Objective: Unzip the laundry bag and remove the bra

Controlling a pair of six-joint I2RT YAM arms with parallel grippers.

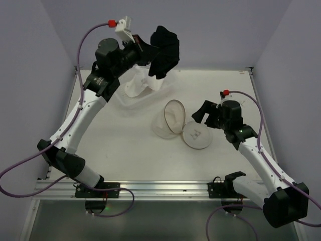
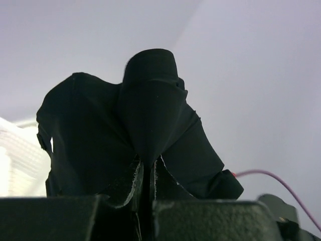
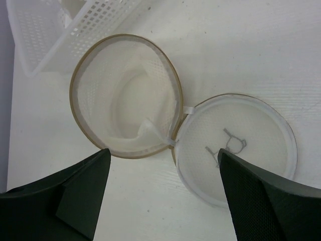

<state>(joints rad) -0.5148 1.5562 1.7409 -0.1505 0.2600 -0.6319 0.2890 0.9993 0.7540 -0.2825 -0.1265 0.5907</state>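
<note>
Next the bra lowers into the white plastic basket (image 1: 141, 91) as my left gripper tilts downward and opens, since the black fabric hangs clear of the bag (image 1: 170, 120).
The laundry bag (image 1: 170, 120) lies unzipped mid-table, its tan-rimmed mesh drum (image 3: 125, 95) gaping and empty, the flat lid with the bra drawing (image 3: 235, 145) flipped open to its right. The black bra (image 1: 164, 50) hangs bunched in the air at the back, above the table. My left gripper (image 1: 150, 52) is shut on it; in the left wrist view the fabric (image 2: 150, 115) rises from between the pinched fingers of the left gripper (image 2: 145, 201). My right gripper (image 1: 203, 114) hovers open just right of the bag, and nothing lies between the wide fingers of the right gripper (image 3: 165, 165).
A white plastic basket (image 1: 140, 83) stands at the back behind the bag, partly below the hanging bra, and shows as basket (image 3: 65, 25) and basket (image 2: 20, 155) in the wrist views. Purple-grey walls enclose the table on three sides.
</note>
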